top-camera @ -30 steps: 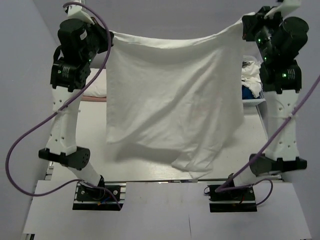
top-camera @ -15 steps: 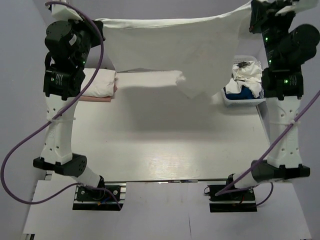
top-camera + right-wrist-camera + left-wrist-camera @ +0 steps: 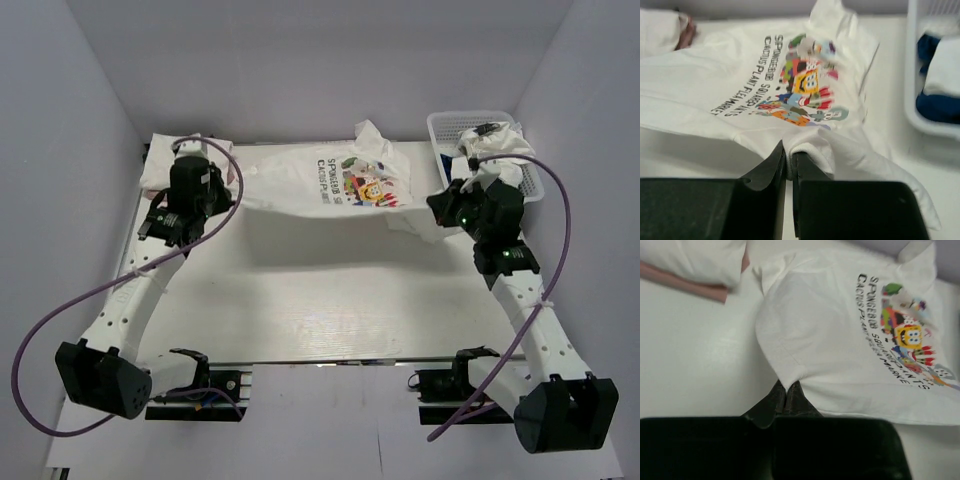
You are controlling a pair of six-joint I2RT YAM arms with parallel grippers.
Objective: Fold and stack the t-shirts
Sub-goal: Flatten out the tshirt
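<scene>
I will next move my right gripper back and down to release the raised shirt edge on the bare near tabletop, because that spot is below and back of the gripper.
A white t-shirt with a colourful cartoon print and dark lettering (image 3: 335,182) is stretched between my two grippers, print up, its far part lying on the table at the back. My left gripper (image 3: 222,195) is shut on its left edge; the pinch shows in the left wrist view (image 3: 786,388). My right gripper (image 3: 432,205) is shut on its right edge, with cloth bunched between the jaws in the right wrist view (image 3: 789,150). A folded white t-shirt (image 3: 160,165) lies on a folded pale pink one (image 3: 700,288) at the back left.
A white basket (image 3: 530,180) at the back right holds crumpled white and blue cloth (image 3: 942,90). The white table (image 3: 320,300) runs toward me from the shirt. White walls close in the left, back and right sides.
Both arms swung down and slightly toward me, carrying the shirt from hanging high in the air to low over the table's back part. The print now faces up.
</scene>
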